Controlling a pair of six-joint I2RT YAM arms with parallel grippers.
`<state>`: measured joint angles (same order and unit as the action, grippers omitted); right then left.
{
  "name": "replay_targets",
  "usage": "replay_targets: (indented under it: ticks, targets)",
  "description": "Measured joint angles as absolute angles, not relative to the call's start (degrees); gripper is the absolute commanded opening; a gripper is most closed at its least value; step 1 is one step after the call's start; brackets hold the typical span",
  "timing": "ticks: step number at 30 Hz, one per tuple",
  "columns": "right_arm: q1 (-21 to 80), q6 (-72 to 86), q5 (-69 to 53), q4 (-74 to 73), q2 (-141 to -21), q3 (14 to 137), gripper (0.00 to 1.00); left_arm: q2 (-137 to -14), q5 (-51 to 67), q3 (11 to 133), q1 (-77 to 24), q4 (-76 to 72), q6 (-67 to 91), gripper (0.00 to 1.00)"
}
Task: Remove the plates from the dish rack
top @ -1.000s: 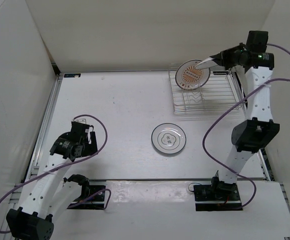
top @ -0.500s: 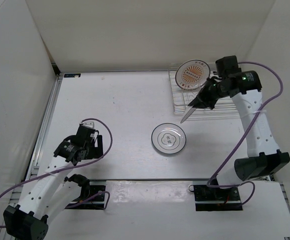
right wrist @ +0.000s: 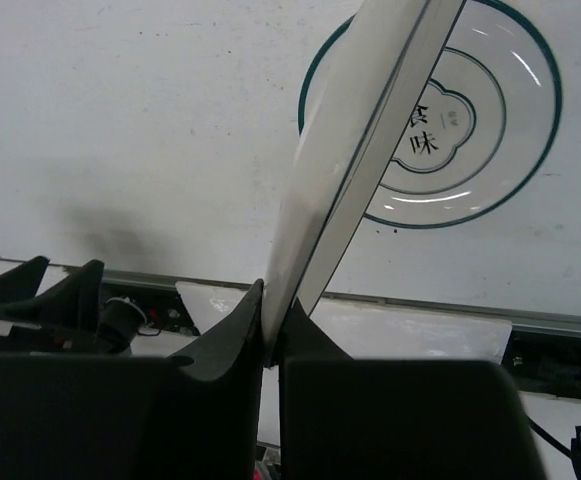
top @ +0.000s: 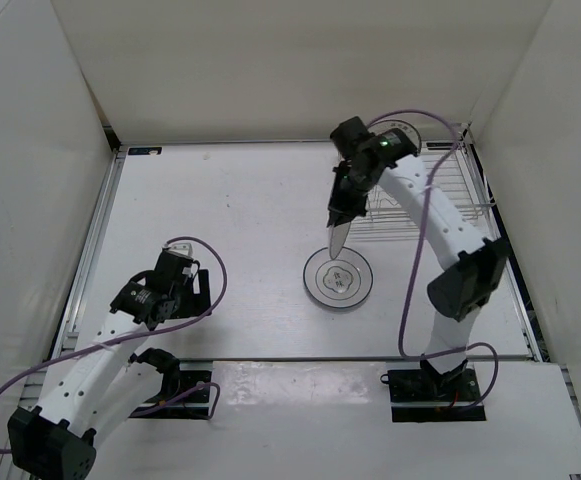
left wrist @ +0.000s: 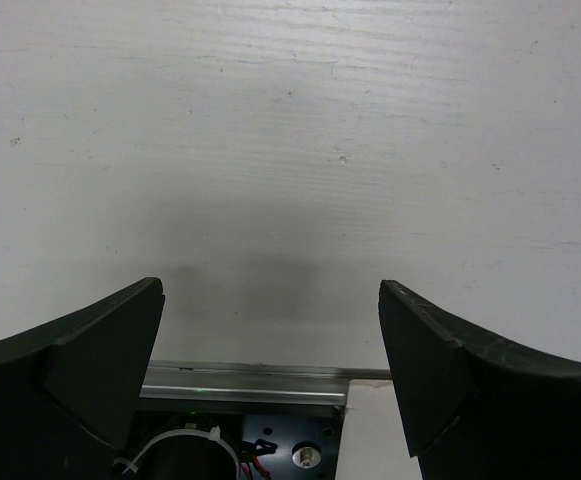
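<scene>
My right gripper moves back and down beside the lying plate (right wrist: 434, 112) next, then tilts the held plate flat onto it.
My right gripper (top: 342, 212) is shut on the rim of a white plate (top: 336, 238). It holds the plate edge-on and tilted, just above a second white plate (top: 338, 278) that lies flat on the table. In the right wrist view the held plate (right wrist: 360, 130) rises from the shut gripper (right wrist: 270, 330) across the lying plate (right wrist: 470, 150), which has dark rings and a flower outline. The wire dish rack (top: 452, 190) stands at the back right, behind my right arm. The orange sunburst plate is partly hidden behind that arm. My left gripper (top: 170, 275) is open and empty (left wrist: 270, 350) over bare table.
White walls close in the table on the left, back and right. A metal rail (left wrist: 260, 375) runs along the table's near edge under my left gripper. Purple cables loop off both arms.
My right arm has swung the white plate from beside the rack leftward and down, to just above the plate lying on the table. The left arm has hardly moved.
</scene>
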<state>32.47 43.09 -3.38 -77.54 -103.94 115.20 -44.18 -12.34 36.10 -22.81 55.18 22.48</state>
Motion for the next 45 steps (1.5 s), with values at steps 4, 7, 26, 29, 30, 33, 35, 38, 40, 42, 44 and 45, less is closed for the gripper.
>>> replay_targets:
  ticks: [4, 7, 26, 29, 30, 33, 35, 38, 40, 42, 44, 45]
  targets:
    - [36.42, 44.16, -1.52, -76.66, -109.75, 116.44, 0.00, -44.25, -12.58, 36.40, -22.90, 55.48, 22.41, 1.00]
    - [38.35, 44.36, -0.30, -76.62, -111.50, 116.33, 0.00, -43.97, -13.08, 36.62, -22.90, 55.86, 22.28, 1.00]
    - [41.69, 43.66, 4.08, -76.82, -116.40, 112.27, 0.00, -42.02, -14.44, 35.92, -23.35, 57.74, 22.59, 1.00]
    - [41.82, 42.54, 4.36, -76.88, -116.42, 112.25, 0.00, -41.50, -14.55, 35.18, -23.38, 57.89, 22.65, 1.00]
    - [41.89, 42.15, 4.36, -76.88, -116.40, 112.14, 0.00, -41.47, -14.55, 35.00, -23.38, 58.13, 22.74, 1.00]
    - [42.17, 40.56, 4.58, -76.82, -116.27, 111.39, 0.00, -41.50, -14.57, 34.96, -23.40, 58.26, 22.94, 1.00]
    - [42.54, 39.57, 5.04, -76.77, -115.94, 110.39, 0.00, -41.52, -14.57, 34.96, -23.40, 58.28, 22.98, 1.00]
    - [43.48, 38.37, 6.39, -76.86, -115.26, 108.99, 0.00, -41.41, -14.57, 34.96, -23.40, 58.26, 22.98, 1.00]
    - [44.38, 37.82, 7.73, -76.73, -114.67, 107.83, 0.00, -41.34, -14.57, 34.94, -23.40, 58.28, 22.98, 1.00]
    - [45.23, 37.01, 8.99, -76.58, -114.06, 106.34, 0.00, -41.19, -14.55, 34.76, -23.40, 58.26, 23.00, 1.00]
    - [46.11, 36.32, 10.22, -76.55, -113.71, 104.84, 0.00, -40.97, -14.52, 34.28, -23.44, 58.28, 23.05, 1.00]
    - [46.76, 35.79, 11.00, -76.64, -113.69, 104.16, 0.00, -40.93, -14.48, 34.02, -23.51, 58.28, 23.07, 1.00]
